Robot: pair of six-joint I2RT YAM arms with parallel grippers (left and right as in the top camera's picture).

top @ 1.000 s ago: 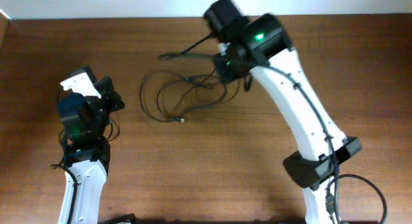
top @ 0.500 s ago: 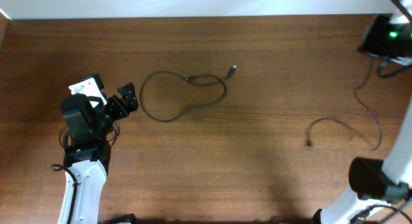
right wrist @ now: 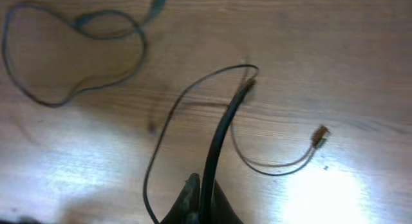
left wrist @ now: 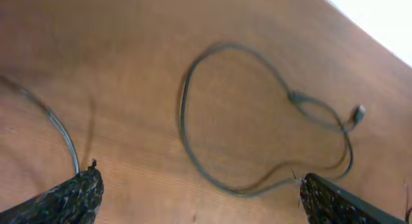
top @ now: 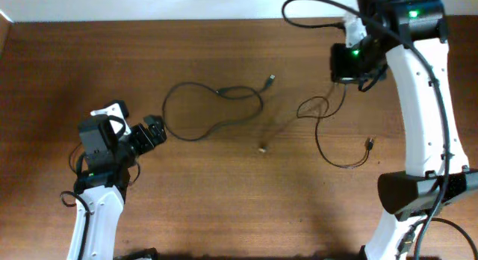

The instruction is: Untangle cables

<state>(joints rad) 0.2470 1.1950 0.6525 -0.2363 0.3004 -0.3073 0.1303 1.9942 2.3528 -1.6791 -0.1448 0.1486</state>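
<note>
The robot will next move its right gripper down and back to free the cable on the wood (top: 347, 137) (right wrist: 277, 135) beside the cable's plug, because that spot is below and back from the gripper.
Two thin black cables lie apart. One cable (top: 222, 92) rests in a closed loop at the table's centre left, its plug (top: 270, 80) pointing to the back. In the left wrist view that loop (left wrist: 183, 114) lies just beyond my left gripper (left wrist: 198, 185), which is open and empty. My left gripper (top: 153, 131) sits at the loop's left edge. My right gripper (top: 349, 62) hovers at the back right, shut on the other cable (right wrist: 219, 137). That cable hangs down and curls on the wood, ending in a small plug (top: 369, 145).
The arms' own thicker black wires (top: 314, 2) arch over the right arm and run beside the left wrist (left wrist: 55, 124). The table's back edge meets a white wall (top: 149, 4). The held cable's other plug swings above the wood near the middle.
The two cables, bunched together a second ago, now lie apart. My right gripper carried one cable far right, then back to upper right. My left gripper opened and turned toward the loop.
</note>
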